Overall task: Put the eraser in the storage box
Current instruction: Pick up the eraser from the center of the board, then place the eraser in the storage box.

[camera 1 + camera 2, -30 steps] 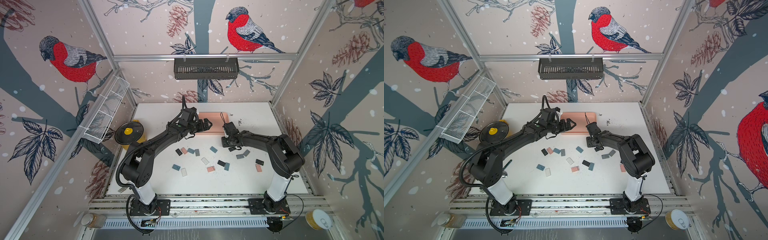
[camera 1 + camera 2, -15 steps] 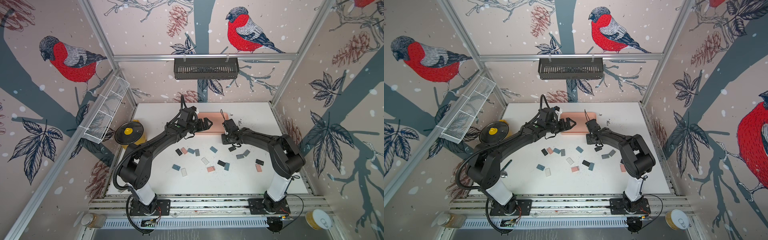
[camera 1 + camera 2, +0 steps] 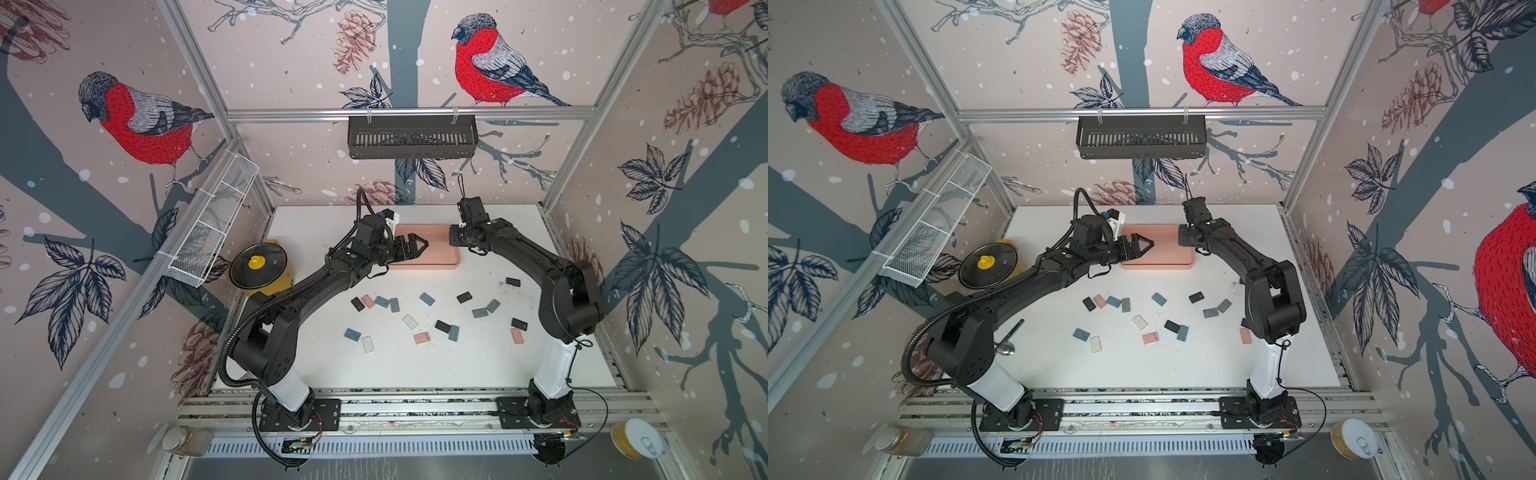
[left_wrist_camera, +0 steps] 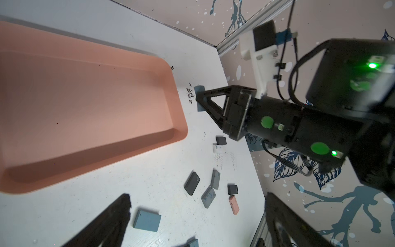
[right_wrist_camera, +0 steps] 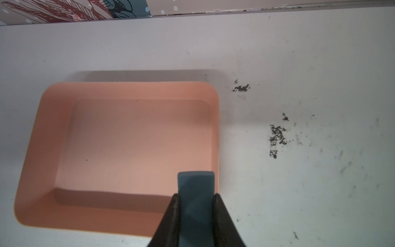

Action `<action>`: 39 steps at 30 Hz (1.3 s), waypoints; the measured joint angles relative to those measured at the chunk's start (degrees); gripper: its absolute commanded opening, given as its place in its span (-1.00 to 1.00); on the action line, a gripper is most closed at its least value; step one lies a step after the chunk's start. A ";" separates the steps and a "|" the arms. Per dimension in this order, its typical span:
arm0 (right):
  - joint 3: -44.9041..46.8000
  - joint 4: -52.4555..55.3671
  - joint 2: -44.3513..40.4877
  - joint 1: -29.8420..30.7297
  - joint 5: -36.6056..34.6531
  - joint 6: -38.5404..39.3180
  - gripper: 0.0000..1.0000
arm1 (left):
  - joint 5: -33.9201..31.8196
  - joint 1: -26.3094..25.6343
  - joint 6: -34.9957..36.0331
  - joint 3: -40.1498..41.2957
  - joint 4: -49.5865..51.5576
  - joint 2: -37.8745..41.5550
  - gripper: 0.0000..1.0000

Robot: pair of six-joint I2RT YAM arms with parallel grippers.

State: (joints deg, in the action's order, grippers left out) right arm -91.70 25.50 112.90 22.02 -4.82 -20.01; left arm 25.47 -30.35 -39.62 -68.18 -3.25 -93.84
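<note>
I should next move my right gripper over the tray and down into the tray's far corner by the crumbs to release the eraser, as the tray's bottom is bare.
The storage box is a shallow salmon-pink tray at the back middle of the white table, and its inside shows nothing in it. My right gripper is shut on a blue eraser, held above the tray's right edge. That same gripper and the eraser also show in the left wrist view beside the tray. My left gripper is open with nothing in it, over the tray's left part. Several loose erasers lie in front.
A black slotted basket hangs on the back wall and a white wire-mesh basket on the left wall. A yellow pot with a black lid stands at the table's left. Dark eraser crumbs lie right of the tray.
My right gripper shut on the blue eraser, rose off the table and moved back to the tray's right edge. The left gripper stayed open over the tray, barely shifting.
</note>
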 measured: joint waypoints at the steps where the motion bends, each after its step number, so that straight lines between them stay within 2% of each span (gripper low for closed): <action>1: -1.53 0.31 1.64 -0.07 0.35 -0.37 -0.51 | 0.00 0.00 0.00 0.02 -0.13 0.00 0.94; 9: -13.44 2.86 14.91 -1.09 1.18 -0.79 -0.49 | -0.02 0.00 0.00 0.02 -0.35 -0.37 0.94; 17: -21.03 5.05 22.62 -1.84 0.24 -0.79 -0.48 | 0.04 0.39 -0.63 0.02 -0.35 -1.07 0.94; 27: -26.14 6.12 27.50 -2.10 -1.55 -0.68 -0.46 | 1.27 0.87 -1.53 0.02 -0.35 -1.62 0.94; 39: -27.34 7.08 28.09 -1.38 -3.98 0.55 -0.12 | 1.42 1.03 -2.16 0.02 -0.52 -1.62 0.94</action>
State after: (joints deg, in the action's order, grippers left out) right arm -119.04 32.58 140.99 20.64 -8.80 -19.46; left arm 26.89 -29.32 -41.78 -68.16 -3.77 -95.46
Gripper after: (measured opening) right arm 0.424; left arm 0.972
